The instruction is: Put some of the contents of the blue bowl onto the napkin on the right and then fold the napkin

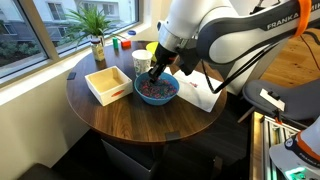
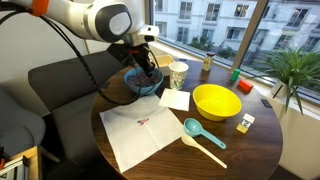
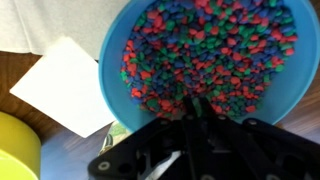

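Observation:
My gripper is going to lift clear of the bowl's rim next, cross to the few colored bits on the large white napkin's middle (image 2: 141, 123), go down and let go, because that middle is past the bowl's rim.
The blue bowl (image 1: 157, 92) (image 2: 138, 84) (image 3: 120, 60) sits near the table's edge, full of the contents (image 3: 215, 50), small red, blue and green bits. My gripper (image 3: 193, 102) (image 1: 153, 74) (image 2: 148, 72) points down into the bowl. Its fingers are together and their tips are in the heap; I cannot tell whether they hold any bits. A large white napkin (image 2: 140, 132) (image 1: 200, 96) lies flat beside the bowl. A smaller white sheet (image 2: 175, 98) (image 3: 65, 88) lies between the bowl and the yellow bowl.
A yellow bowl (image 2: 215, 100) (image 3: 15, 150), a white paper cup (image 2: 178, 72) (image 1: 141, 60) and a teal scoop (image 2: 198, 133) are on the round wooden table (image 1: 130, 120). A white open box (image 1: 108, 83) stands beside the blue bowl. A plant (image 1: 96, 30) is by the window.

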`<state>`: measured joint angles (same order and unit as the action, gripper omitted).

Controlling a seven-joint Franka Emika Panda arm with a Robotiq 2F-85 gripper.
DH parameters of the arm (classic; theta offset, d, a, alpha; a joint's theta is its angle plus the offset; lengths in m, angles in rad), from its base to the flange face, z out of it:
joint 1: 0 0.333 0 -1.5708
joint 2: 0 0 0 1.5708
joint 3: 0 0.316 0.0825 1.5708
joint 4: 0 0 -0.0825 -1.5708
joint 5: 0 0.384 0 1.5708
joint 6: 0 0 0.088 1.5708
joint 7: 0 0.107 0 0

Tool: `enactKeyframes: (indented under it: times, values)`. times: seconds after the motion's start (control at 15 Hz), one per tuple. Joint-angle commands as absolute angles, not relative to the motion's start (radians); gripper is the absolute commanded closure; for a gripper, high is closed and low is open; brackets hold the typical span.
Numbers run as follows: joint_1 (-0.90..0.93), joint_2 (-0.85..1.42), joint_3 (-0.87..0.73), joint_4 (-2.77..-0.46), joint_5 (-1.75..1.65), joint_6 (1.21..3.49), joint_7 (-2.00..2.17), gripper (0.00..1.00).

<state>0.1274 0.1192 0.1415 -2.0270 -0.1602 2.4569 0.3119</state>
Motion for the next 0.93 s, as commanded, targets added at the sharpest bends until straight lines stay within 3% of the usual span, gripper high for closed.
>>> enactKeyframes:
  times: [0.0, 0.87]
  values:
    - [0.141, 0.047, 0.126, -2.055, -0.165, 2.393, 0.334, 0.97]
    - [0.052, -0.199, 0.077, -2.337, -0.133, 2.371, 0.304, 0.97]
